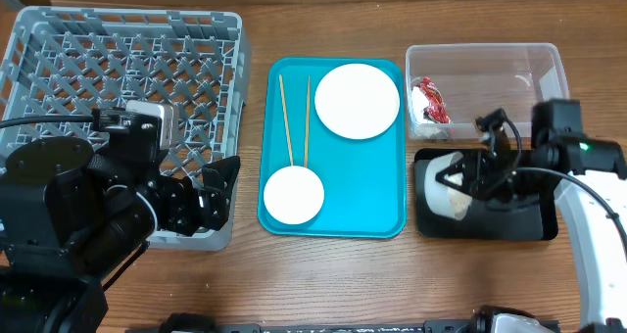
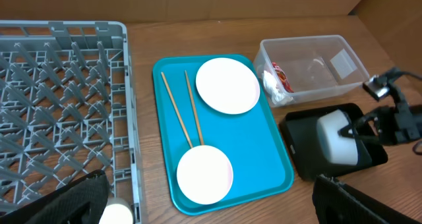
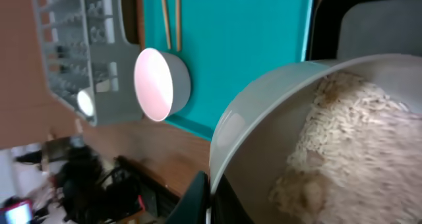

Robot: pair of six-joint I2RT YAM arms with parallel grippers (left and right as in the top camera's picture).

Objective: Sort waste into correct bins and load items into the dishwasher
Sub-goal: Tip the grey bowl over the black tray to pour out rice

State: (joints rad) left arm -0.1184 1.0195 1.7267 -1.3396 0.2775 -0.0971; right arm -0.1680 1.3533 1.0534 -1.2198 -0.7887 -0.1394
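Next, my right gripper will empty the rice, carry the bowl left in the overhead view to the teal tray's bare near corner (image 1: 374,200), lower it and release it.
My right gripper (image 1: 460,181) is shut on the rim of the pale greenish-white bowl (image 1: 446,194) and holds it tilted over the black tray (image 1: 509,227). In the right wrist view the jaws (image 3: 211,197) pinch the rim, with white rice grains (image 3: 349,138) inside the bowl. The red-and-white wrapper (image 1: 431,100) lies in the clear tub (image 1: 490,49). The white plate (image 1: 357,100), two chopsticks (image 1: 289,118) and the pinkish bowl (image 1: 293,195) sit on the teal tray (image 1: 382,201). My left gripper (image 1: 211,191) is open and empty by the front right corner of the grey dish rack (image 1: 127,59).
The rack fills the left side, the tub and black tray the right side. Bare wood runs along the front edge. The left wrist view shows a pale round thing (image 2: 119,214) at the rack's near corner; I cannot tell what it is.
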